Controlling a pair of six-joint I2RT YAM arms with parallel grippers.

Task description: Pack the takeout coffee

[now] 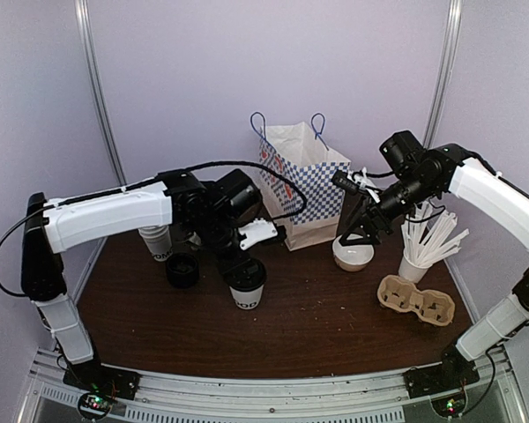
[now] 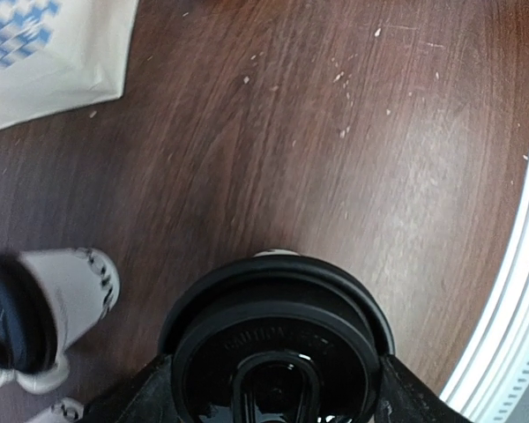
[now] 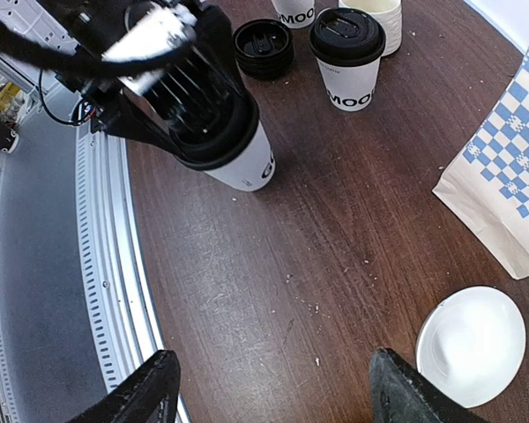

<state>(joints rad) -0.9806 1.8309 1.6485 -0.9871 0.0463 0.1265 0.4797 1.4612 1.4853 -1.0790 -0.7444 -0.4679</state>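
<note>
My left gripper carries the cup to the bare tabletop beyond the black lids next and releases it. That spot lies to the gripper's left in the top view.
The takeout coffee (image 1: pixel 247 291), a white paper cup with a black lid (image 2: pixel 278 344), is held in the air above the brown table in front of the bag. My left gripper (image 1: pixel 246 267) carries it toward the left side of the table. Both of its fingers (image 2: pixel 145 397) press against the sides of the lid, so it is shut on the cup. The right wrist view shows the same cup (image 3: pixel 247 163) under the left arm's black fingers. My right gripper (image 1: pixel 354 236) hangs open over bare table beside a white bowl (image 1: pixel 353 254), with nothing between its fingers (image 3: pixel 137 392).
A blue-checked paper bag (image 1: pixel 300 181) stands open at the back centre. A second lidded cup (image 1: pixel 159 242) and a stack of black lids (image 1: pixel 182 270) sit to the left. A cup of straws (image 1: pixel 414 264) and a cardboard carrier (image 1: pixel 416 300) are on the right.
</note>
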